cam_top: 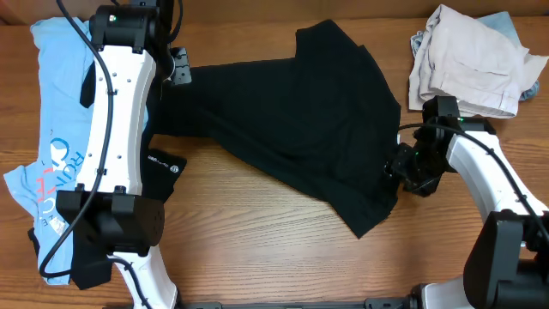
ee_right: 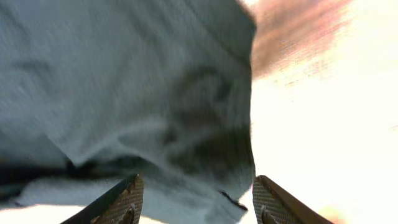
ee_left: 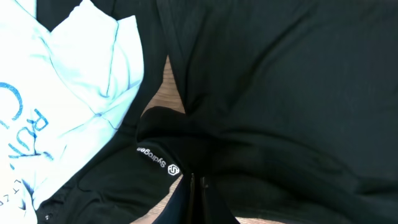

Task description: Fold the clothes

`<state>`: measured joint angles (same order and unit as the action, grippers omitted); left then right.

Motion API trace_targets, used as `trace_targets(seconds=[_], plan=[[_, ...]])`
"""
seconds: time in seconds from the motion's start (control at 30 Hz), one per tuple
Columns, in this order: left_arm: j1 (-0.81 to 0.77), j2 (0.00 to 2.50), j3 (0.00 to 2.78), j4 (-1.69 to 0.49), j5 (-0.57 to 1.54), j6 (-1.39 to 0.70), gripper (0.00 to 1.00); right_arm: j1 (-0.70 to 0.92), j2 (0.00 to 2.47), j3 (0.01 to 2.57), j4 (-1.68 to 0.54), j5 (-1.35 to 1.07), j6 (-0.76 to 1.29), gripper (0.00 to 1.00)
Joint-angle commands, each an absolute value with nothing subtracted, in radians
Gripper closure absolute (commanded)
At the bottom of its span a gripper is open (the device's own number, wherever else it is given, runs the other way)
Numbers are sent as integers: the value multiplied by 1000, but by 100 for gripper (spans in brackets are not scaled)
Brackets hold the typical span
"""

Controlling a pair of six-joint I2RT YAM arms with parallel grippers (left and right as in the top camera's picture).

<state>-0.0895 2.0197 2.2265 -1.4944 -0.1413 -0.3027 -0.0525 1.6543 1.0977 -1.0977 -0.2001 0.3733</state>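
To get onto the edge of the shirt's near corner, which juts past its open fingers toward the front, my right gripper needs to lower and draw back first.
The large black T-shirt (cam_top: 300,120) lies spread across the middle of the table and fills the left wrist view (ee_left: 280,81). My left gripper (cam_top: 177,69) is at the shirt's left end, its fingers (ee_left: 198,190) pressed together on black fabric. My right gripper (cam_top: 403,167) is at the shirt's right edge. Its fingers (ee_right: 196,199) are partly open, with the shirt's edge (ee_right: 155,112) between them. A light-blue printed tee (cam_top: 60,129) lies at the far left under the left arm, and it also shows in the left wrist view (ee_left: 68,93). A black garment with a white logo (cam_top: 165,163) lies beside it (ee_left: 155,158).
A pile of beige and pale-blue clothes (cam_top: 472,60) sits at the back right corner. Bare wooden table (cam_top: 274,240) runs along the front. The left arm's white body (cam_top: 116,129) stretches over the light-blue tee.
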Motion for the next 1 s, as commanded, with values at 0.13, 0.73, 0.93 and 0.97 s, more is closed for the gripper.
trace_targets(seconds=[0.13,0.73,0.93,0.97], plan=[[-86,2009,2245,-1490,-130,-283,96,23,1657,990,-1113,-257,344,46],[-86,2009,2245,-1486,-130,-268,96,61,1657,881,-1066,-183,446,53],[-86,2009,2245,-1487,-130,-268,96,61,1657,881,-1095,-183,446,54],[-86,2009,2245,-1487,-130,-268,96,61,1657,881,-1098,-183,446,54]])
